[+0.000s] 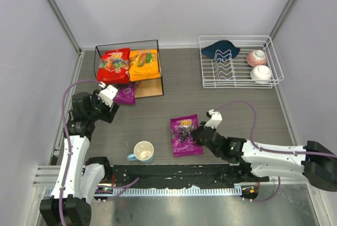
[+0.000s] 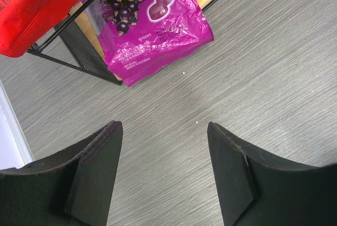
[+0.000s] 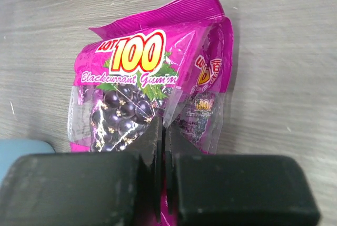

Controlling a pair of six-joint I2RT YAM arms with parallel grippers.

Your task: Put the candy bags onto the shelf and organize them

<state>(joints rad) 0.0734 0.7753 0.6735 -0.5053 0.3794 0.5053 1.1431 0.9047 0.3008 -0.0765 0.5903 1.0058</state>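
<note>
My right gripper takes its bag outward and to the left in the top view onto the lower level's bare board (image 1: 149, 87) next and releases it where room shows.
The shelf (image 1: 150, 88) stands at the back left. A red candy bag (image 1: 114, 65) and an orange-yellow candy bag (image 1: 144, 64) lie on its top board. A purple candy bag (image 1: 125, 94) sticks out of its lower tier; it also shows in the left wrist view (image 2: 158, 26) beside the red bag (image 2: 37, 5). My left gripper (image 1: 108, 95) (image 2: 164, 131) is open and empty over the table just in front of it. The second purple candy bag (image 1: 184, 134) (image 3: 137, 73) hangs over the table's middle. My right gripper (image 1: 199, 134) (image 3: 162, 131) is shut on a fold at its right edge.
A light blue mug (image 1: 143, 151) stands left of the second purple bag, near the front edge. A white wire dish rack (image 1: 237, 82) at the back right holds a dark blue dish (image 1: 220, 49) and two bowls (image 1: 256, 57).
</note>
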